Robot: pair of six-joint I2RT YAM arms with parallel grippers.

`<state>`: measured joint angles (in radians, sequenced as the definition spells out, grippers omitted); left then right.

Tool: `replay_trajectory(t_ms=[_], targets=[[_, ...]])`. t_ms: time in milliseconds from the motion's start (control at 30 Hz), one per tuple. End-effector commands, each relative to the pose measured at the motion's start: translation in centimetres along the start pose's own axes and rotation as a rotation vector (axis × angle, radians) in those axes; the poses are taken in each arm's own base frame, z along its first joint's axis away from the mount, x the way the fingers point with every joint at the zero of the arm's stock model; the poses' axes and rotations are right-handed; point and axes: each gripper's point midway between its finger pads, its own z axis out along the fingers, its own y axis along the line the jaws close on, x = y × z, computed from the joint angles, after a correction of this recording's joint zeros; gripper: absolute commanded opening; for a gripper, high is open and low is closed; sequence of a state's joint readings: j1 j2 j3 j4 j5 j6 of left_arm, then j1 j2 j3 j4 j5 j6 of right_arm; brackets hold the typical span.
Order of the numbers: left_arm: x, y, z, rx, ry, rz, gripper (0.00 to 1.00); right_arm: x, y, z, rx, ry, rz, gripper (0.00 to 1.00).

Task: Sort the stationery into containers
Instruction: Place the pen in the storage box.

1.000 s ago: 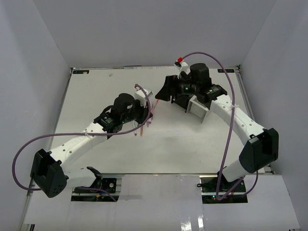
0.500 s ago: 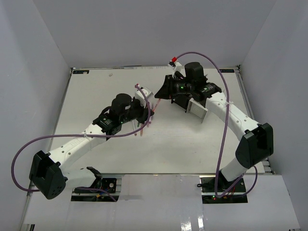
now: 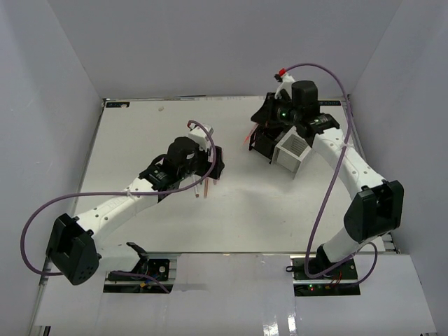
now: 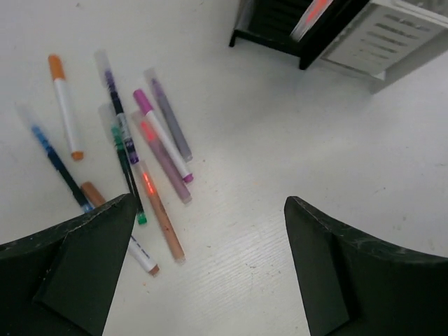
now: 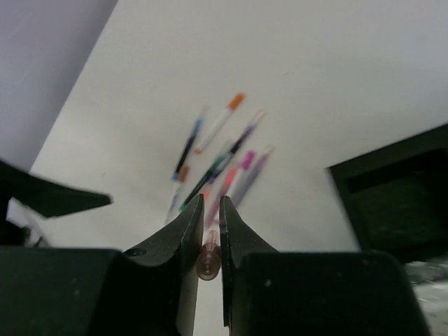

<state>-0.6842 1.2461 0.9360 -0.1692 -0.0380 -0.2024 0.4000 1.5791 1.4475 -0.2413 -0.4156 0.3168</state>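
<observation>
The pen hangs outside the container's rim. My right gripper next turns, moves to the right in the top view, lowers over the black container (image 3: 264, 145) (image 5: 399, 199) and releases.
Several pens (image 4: 143, 150) with orange, blue, purple, pink, green and tan barrels lie loose on the white table, also showing blurred in the right wrist view as pens (image 5: 220, 164). My left gripper (image 4: 210, 269) hangs open just right of them, nothing between its fingers; from above the left gripper (image 3: 215, 166) is over the pens (image 3: 205, 183). My right gripper (image 5: 211, 204) is shut on a reddish pen (image 5: 209, 260), seen end-on. From above the right gripper (image 3: 255, 133) holds that pen (image 3: 246, 138) at the left edge of the black container (image 3: 264, 145). The white container (image 3: 293, 151) stands beside it.
The two containers stand together at the back right, the black container (image 4: 276, 21) and the white container (image 4: 392, 38) at the top of the left wrist view. White walls close the table in on three sides. Purple cables loop off both arms.
The left gripper has opened and let go of the reddish pen. The right gripper shut on that pen and carried it right and back, to the black container.
</observation>
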Motion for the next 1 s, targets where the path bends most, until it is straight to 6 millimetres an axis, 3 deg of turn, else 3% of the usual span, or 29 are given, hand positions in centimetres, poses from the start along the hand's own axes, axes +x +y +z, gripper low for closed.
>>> replay_trajectory(t_ms=[0,133,233,367,533,700,967], targets=[[1.8,3.2,-0.2,-0.212,0.063,-0.174,0.98,-8.0,-6.1,-4.1,0.309,-0.249,-0.103,0.08],[5.6,5.2,-1.0,-0.334,0.176,-0.313,0.98,-11.5,-12.1,-6.4,0.568,-0.370,-0.194,0.08],[7.7,5.7,-1.3,-0.378,0.240,-0.379,0.98,-12.8,-15.0,-6.7,0.663,-0.416,-0.207,0.08],[9.2,6.1,-1.6,-0.421,0.294,-0.417,0.98,-13.6,-16.9,-6.0,0.694,-0.458,-0.205,0.08],[11.0,6.7,-1.8,-0.456,0.348,-0.458,0.98,-12.7,-19.4,-3.6,0.711,-0.446,-0.201,0.09],[11.7,6.8,-1.6,-0.467,0.367,-0.479,0.98,-10.6,-21.5,-1.2,0.710,-0.386,-0.185,0.20],[14.0,7.4,-0.8,-0.509,0.435,-0.504,0.92,-8.8,-22.4,-1.0,0.723,-0.340,-0.168,0.45]])
